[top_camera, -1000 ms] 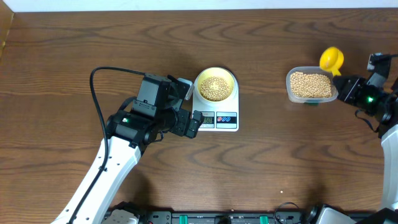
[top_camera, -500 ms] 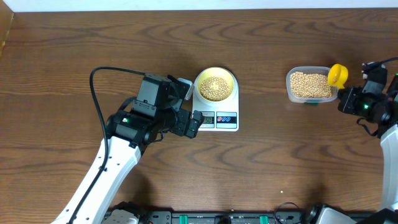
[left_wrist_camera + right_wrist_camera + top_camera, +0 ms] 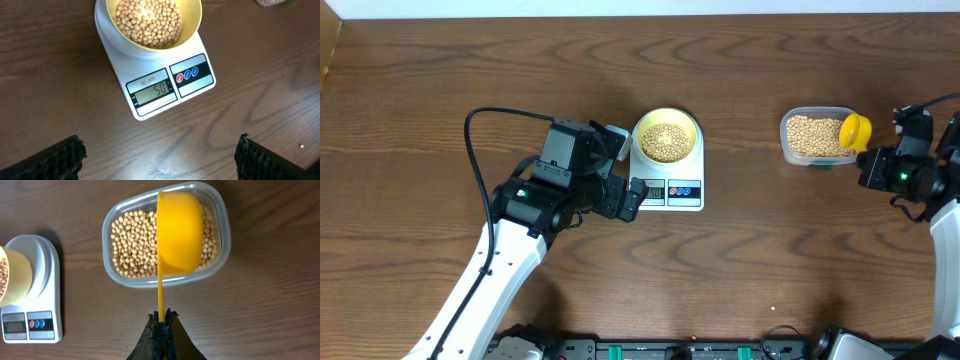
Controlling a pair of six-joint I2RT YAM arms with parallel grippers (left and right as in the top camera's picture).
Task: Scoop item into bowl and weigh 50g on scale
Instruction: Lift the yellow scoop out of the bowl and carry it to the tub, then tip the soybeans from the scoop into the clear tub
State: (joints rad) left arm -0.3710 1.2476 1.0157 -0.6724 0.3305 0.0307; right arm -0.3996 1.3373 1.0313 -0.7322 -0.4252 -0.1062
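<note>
The target weight shows, so my right gripper needs to turn the scoop (image 3: 179,232) and lower it to the tub's beans below, on the gripper's left in the overhead view. The scoop should be released there.
The pale yellow-green bowl (image 3: 667,137) stands on the white scale (image 3: 672,193), holding tan beans (image 3: 149,22). The scale's display (image 3: 154,91) reads 50. My left gripper (image 3: 160,159) hovers just in front of the scale's left corner, open, with bare table between its fingers. My right gripper (image 3: 162,316) is shut on the thin handle of a yellow scoop (image 3: 179,232). The scoop's cup hangs over the right end of the clear tub (image 3: 221,255), which is full of beans (image 3: 132,245). The cup is tipped on its side and is empty.
The tub (image 3: 787,140) sits on the wooden table well to the right of the scale, with the right arm (image 3: 910,172) beside it near the table's right edge. The left arm (image 3: 535,200) reaches in from the front left. A black cable (image 3: 470,135) loops above it.
My right gripper has carried the yellow scoop from behind the tub's right corner forward and down, so it now hangs over the tub's right end. The left arm, bowl and scale have not moved.
</note>
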